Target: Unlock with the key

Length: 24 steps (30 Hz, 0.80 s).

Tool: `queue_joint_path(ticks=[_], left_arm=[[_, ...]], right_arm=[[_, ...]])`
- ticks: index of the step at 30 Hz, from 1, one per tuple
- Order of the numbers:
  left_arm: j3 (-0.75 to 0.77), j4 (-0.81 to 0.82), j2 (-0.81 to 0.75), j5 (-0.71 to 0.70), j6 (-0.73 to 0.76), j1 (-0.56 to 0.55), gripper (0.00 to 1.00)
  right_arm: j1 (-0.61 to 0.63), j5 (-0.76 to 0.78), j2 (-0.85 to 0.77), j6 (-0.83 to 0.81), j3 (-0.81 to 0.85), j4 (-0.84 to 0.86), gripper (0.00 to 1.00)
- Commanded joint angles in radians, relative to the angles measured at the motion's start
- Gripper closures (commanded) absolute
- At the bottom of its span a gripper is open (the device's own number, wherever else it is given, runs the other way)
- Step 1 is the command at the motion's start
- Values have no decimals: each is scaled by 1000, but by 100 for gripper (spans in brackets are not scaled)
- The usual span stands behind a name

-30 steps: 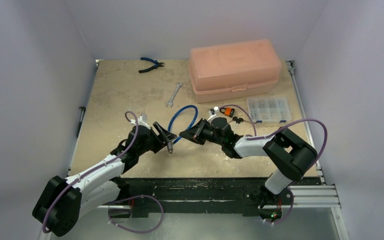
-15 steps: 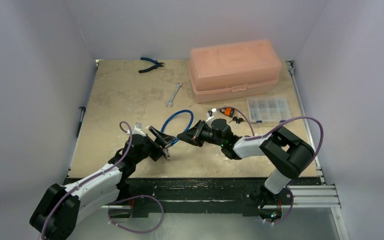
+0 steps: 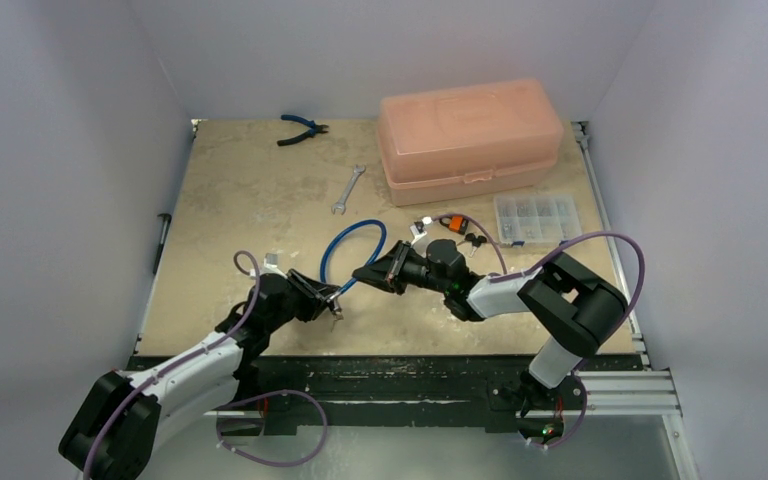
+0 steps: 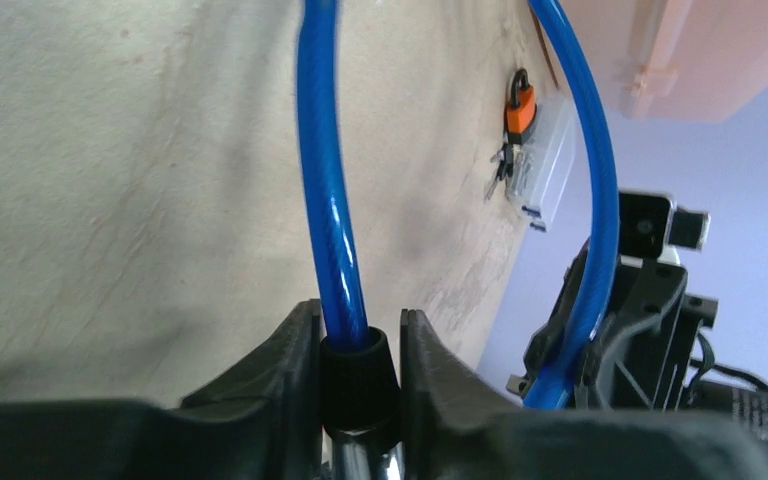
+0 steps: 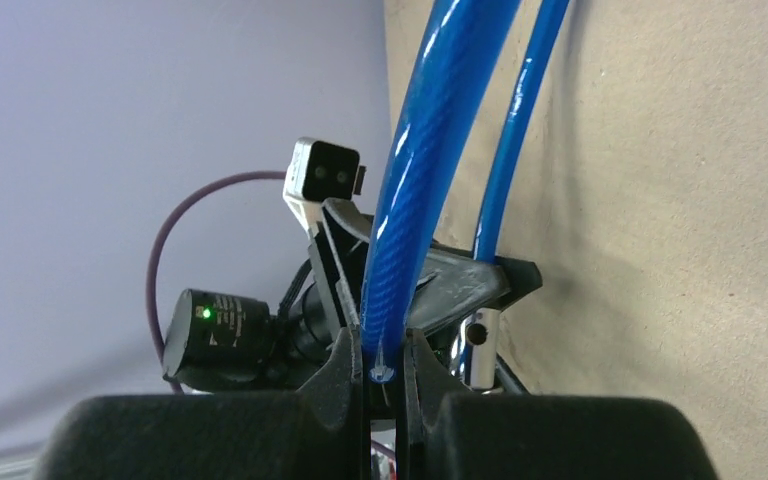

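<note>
My right gripper moves outward and down to the tabletop by the wrench's near jaw next and releases the cable, since that spot lies bare.
A blue cable lock loops over the table between my two grippers. My left gripper is shut on its black collar end, with the metal lock barrel below the collar. My right gripper is shut on the cable's other end, a little right of the left gripper. A small orange padlock with a bunch of keys lies on the table behind the right arm; both also show in the left wrist view, padlock and keys.
A pink plastic box stands at the back right, a clear parts organizer in front of it. A wrench lies mid-table and blue-handled pliers at the back edge.
My left gripper has come down a little and closed on the collar end. The cable loop shifted left, and the right gripper shifted slightly left.
</note>
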Motion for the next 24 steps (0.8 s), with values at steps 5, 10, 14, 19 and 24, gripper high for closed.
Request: queue_joint_path(ticks=[5,10,14,19,24], left_arm=[[192,-358,-24,-139,185,20,100],[296,-548,-52,-271,329,40,100],[373,-669,-32,-389,401,52,100],[430,-773,-21,-558,416,65,100],[462,-862,20,-722,380,101,100]], right_arm=[[-22,-120,29,-131,44,23,100],[-39,-67,1,-341,147,-262,100],[-39,-40,37,-529,292,-471,100],[-39,-45,143,-598,447,-558,100],[-39,-50,258,-629,595,-626,100]])
